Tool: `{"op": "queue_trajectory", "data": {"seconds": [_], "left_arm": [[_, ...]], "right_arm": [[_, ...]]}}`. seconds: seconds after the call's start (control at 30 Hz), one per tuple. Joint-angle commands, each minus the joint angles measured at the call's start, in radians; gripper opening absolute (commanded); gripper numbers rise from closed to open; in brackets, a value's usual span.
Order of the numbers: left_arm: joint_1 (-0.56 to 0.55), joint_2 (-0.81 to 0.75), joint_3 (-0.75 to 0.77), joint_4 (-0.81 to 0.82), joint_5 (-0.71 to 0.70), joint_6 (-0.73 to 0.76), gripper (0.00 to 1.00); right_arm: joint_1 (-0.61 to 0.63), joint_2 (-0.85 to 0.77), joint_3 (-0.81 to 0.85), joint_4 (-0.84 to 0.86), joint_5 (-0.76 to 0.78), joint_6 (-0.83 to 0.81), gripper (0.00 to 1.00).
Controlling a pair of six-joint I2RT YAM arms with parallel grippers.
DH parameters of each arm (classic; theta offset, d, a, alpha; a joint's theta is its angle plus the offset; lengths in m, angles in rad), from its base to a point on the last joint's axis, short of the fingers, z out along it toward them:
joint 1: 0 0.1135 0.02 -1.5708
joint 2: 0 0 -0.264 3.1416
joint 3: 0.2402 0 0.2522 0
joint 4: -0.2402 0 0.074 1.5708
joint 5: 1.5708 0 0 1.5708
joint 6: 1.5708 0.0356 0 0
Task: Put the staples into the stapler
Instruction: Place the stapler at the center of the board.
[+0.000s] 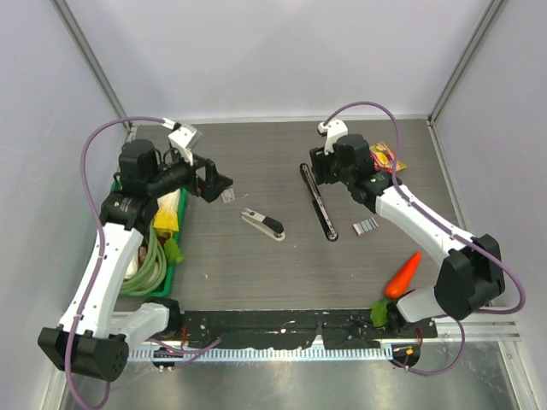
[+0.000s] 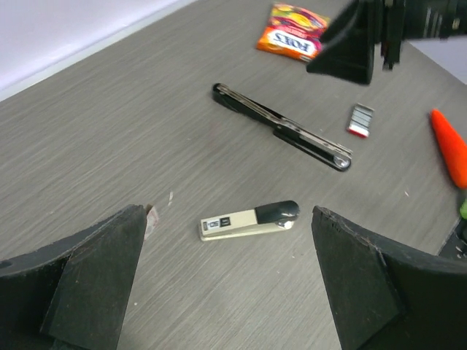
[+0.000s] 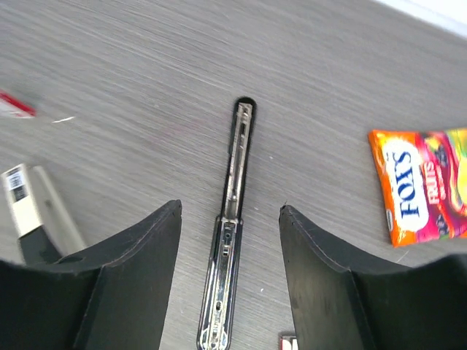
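The small stapler's black end [image 1: 274, 226] [image 2: 277, 212] lies below my left gripper and to its right in the top view, so I will move down that way, turning to straddle it.
A long black stapler [image 1: 318, 203] lies opened flat on the grey table, its chrome staple channel facing up [image 3: 232, 240]. The staples box [image 1: 366, 225], small and white with a red edge, lies just right of the stapler's near end; it also shows in the left wrist view [image 2: 360, 120]. My right gripper [image 1: 318, 169] is open and empty, hovering over the stapler's far half, with one finger on each side of it [image 3: 230, 208]. My left gripper [image 1: 220, 181] is open and empty [image 2: 228, 213] at the left, apart from both.
A small beige-and-black stapler [image 1: 263, 224] lies mid-table. A tiny white-and-red scrap [image 1: 227, 196] lies by my left gripper. An orange snack packet [image 1: 386, 156] lies far right, a toy carrot [image 1: 403, 273] near right. A green basket [image 1: 159, 282] holding several items stands at left.
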Motion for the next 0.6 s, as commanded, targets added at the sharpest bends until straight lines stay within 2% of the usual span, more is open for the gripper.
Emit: {"op": "queue_trajectory", "data": {"seconds": [0.0,0.17,0.3,0.57], "left_arm": [[-0.032,0.094,0.085,-0.13,0.161,0.202,1.0],[-0.112,0.263,0.125,-0.235,0.111,0.515,1.0],[-0.19,0.382,0.136,-0.227,0.089,0.687,1.0],[-0.382,0.622,0.216,-0.305,-0.072,0.969,1.0]], "right_arm": [[-0.003,-0.108,0.129,-0.098,-0.188,-0.18,0.62],[-0.001,-0.23,0.092,-0.203,-0.252,-0.355,0.66],[-0.006,-0.299,0.009,-0.233,-0.263,-0.415,0.68],[-0.118,-0.354,-0.127,-0.169,-0.364,-0.392,0.69]]}}
